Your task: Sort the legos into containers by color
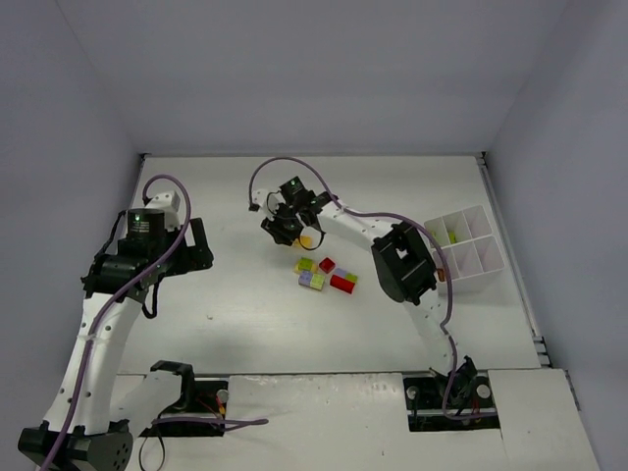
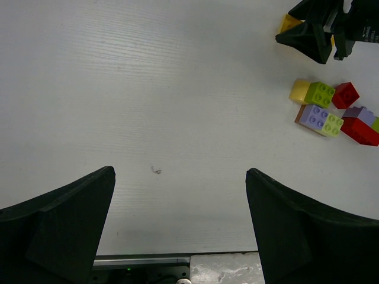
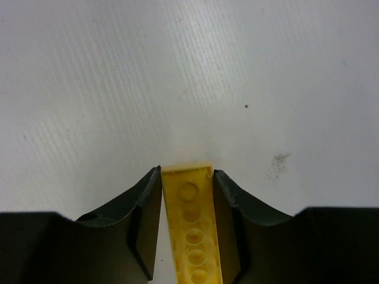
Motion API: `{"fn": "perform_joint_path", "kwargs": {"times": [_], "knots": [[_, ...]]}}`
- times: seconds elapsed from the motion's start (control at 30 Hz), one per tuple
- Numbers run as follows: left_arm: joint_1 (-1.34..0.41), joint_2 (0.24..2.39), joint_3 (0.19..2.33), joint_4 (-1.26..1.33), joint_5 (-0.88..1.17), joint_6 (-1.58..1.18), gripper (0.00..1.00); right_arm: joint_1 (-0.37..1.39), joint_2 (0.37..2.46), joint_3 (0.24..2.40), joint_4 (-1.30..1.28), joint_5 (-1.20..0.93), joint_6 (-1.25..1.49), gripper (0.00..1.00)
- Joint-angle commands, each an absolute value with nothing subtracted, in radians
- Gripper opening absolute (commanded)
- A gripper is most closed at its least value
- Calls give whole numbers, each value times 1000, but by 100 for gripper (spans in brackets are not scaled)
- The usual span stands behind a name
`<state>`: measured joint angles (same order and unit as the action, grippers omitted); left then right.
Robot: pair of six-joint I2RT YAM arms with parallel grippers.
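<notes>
I should move my right gripper over the tray's near middle section and release the yellow lego [image 1: 305, 240], as the tray stands to the gripper's right in the top view.
My right gripper [image 3: 186, 174] is shut on a long yellow lego [image 3: 190, 228], its hollow underside facing the camera, low over the white table. From above, this gripper [image 1: 290, 229] sits just up and left of the loose legos, the yellow lego [image 1: 305, 240] showing at its tip. On the table lie a lime lego [image 1: 305, 264], a red one [image 1: 327, 264], a lavender-and-lime clump [image 1: 312, 280] and a longer red lego [image 1: 343, 283]. The white divided tray [image 1: 469, 240] stands at the right, with a lime lego [image 1: 450, 235] in a back compartment. My left gripper [image 2: 180, 171] is open over bare table.
In the left wrist view the legos [image 2: 320, 93] lie at the upper right, below the right gripper [image 2: 314, 38]. The right arm's elbow [image 1: 402, 263] hangs between the legos and the tray. Grey walls enclose the table on three sides.
</notes>
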<state>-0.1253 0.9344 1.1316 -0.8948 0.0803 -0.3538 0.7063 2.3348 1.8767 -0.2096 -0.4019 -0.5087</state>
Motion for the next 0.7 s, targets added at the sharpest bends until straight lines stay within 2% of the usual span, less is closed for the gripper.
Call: {"fn": "perform_joint_path", "kwargs": {"times": [0.0, 0.27, 0.5, 0.67], "knots": [[-130, 917, 1143, -893, 67, -368, 85, 681, 2197, 1907, -120, -333, -430, 0], [-130, 926, 1167, -881, 71, -373, 85, 546, 1851, 1576, 55, -221, -269, 0], [-132, 960, 1200, -853, 94, -371, 85, 428, 1554, 1232, 64, -111, -226, 0], [-132, 997, 1213, -824, 123, -374, 85, 273, 1350, 1037, 49, -59, -183, 0]]}}
